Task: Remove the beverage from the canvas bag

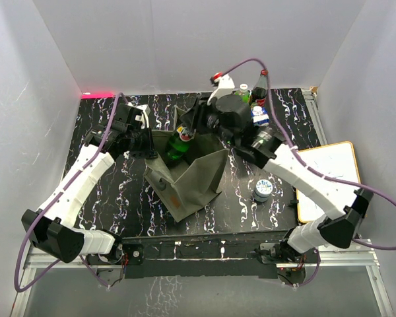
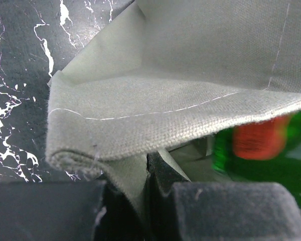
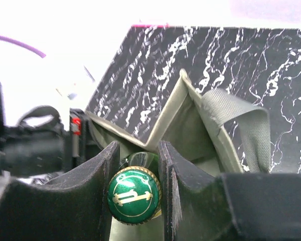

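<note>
The robot's right gripper will lift the bottle, carry it past the bag (image 1: 193,178) and go down to release it beside the round jar, since the tabletop is bare there.
The olive-grey canvas bag (image 1: 193,178) lies open in the middle of the black marbled table. A green glass bottle (image 1: 179,146) with a red label sticks out of its far opening. My right gripper (image 1: 190,127) is shut on the bottle's neck; the green and gold cap (image 3: 134,196) sits between its fingers (image 3: 101,186). My left gripper (image 1: 153,144) is shut on the bag's fabric edge (image 2: 135,186) at the left of the opening. The bottle's green body and red label (image 2: 263,145) show blurred inside the bag in the left wrist view.
Several bottles (image 1: 251,96) stand at the back right behind my right arm. A small round jar (image 1: 263,190) stands to the right of the bag. A white board (image 1: 330,175) lies at the table's right edge. White walls enclose three sides.
</note>
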